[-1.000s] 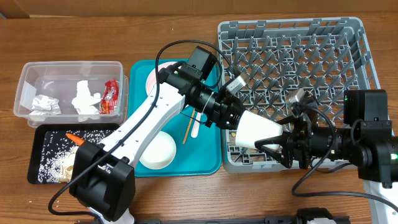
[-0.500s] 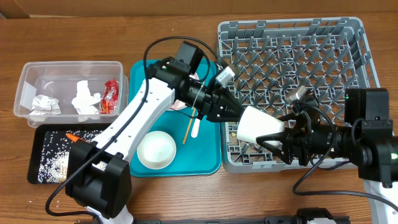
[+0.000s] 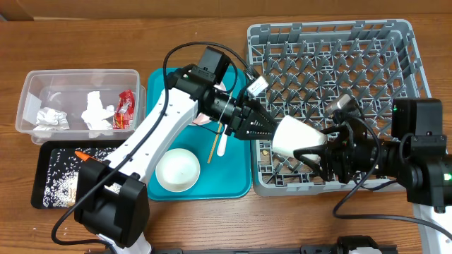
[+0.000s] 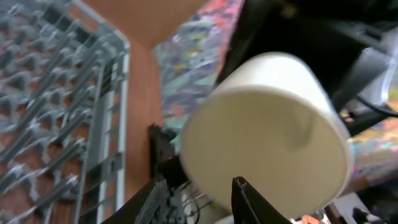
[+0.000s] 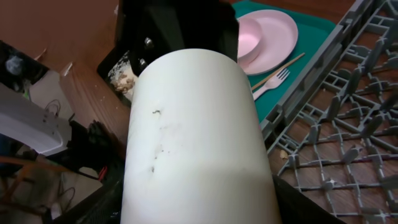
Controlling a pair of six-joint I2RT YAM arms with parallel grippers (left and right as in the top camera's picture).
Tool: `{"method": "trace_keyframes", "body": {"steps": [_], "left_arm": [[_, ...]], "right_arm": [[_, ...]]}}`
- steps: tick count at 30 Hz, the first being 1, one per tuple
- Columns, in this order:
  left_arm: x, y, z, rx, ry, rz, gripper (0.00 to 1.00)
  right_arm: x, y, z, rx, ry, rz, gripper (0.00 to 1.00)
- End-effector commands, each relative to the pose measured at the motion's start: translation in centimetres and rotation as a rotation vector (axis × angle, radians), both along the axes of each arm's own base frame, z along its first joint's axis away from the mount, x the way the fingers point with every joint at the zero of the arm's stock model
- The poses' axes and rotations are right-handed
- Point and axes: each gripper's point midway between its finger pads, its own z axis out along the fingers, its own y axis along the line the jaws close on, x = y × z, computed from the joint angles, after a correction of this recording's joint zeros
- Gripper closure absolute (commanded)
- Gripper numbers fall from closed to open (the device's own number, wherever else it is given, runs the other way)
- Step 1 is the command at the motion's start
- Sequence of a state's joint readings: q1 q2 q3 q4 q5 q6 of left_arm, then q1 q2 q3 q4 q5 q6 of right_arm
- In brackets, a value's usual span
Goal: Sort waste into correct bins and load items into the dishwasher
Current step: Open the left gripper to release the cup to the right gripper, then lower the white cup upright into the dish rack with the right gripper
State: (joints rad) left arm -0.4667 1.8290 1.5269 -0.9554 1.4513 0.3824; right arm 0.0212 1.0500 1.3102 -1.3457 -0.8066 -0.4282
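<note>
Next, my right gripper moves down and tilts onto the near tines of the dishwasher rack to release the cup opening-down, since it hangs sideways above them.
A white cup point(image 3: 296, 137) lies sideways above the near left corner of the grey dishwasher rack point(image 3: 325, 29). My right gripper point(image 3: 319, 149) is shut on its body, and in the right wrist view the cup point(image 5: 193, 124) fills the space between the fingers. My left gripper point(image 3: 267, 130) sits at the cup's left end with its jaws apart. The left wrist view shows the cup point(image 4: 267, 124) just beyond my open left gripper point(image 4: 202, 199). A white bowl point(image 3: 177, 169), a fork point(image 3: 222, 144) and a chopstick point(image 3: 211, 148) lie on the teal tray point(image 3: 240, 185).
The pink plate point(image 5: 267, 40) rests at the tray's far end, largely under my left arm. A clear tub point(image 3: 78, 77) at the left holds napkins point(image 3: 95, 113) and a red wrapper point(image 3: 126, 109). The black tray point(image 3: 42, 159) holds crumbs and a carrot point(image 3: 83, 156).
The left jaws have parted from the cup's end. The cup has shifted slightly right in the right gripper. The left arm's elbow swung left earlier in the second.
</note>
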Motion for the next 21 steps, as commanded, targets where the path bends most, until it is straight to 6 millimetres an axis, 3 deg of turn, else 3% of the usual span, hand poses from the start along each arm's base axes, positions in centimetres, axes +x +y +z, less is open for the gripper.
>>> {"method": "trace_keyframes", "body": {"steps": [1,4,12,21], "left_arm": [[0.9,0.5,-1.6,0.148,-0.035,0.063,0.64],[1.1,0.9,-3.1,0.240,-0.039,0.087,0.71],[1.6,2.1,-5.8,0.425,-0.039,0.141,0.72],[1.8,2.3,-6.3,0.458,-0.027,0.157,0.74]], "right_arm": [[1.1,-0.9,0.3,-0.014,0.032,-0.113,0.49],[2.2,-2.4,-0.5,-0.064,0.079,-0.253,0.51],[4.2,-6.6,-2.5,-0.171,0.184,-0.585,0.56],[4.7,-9.8,-7.5,-0.346,0.418,-0.769,0.60]]}}
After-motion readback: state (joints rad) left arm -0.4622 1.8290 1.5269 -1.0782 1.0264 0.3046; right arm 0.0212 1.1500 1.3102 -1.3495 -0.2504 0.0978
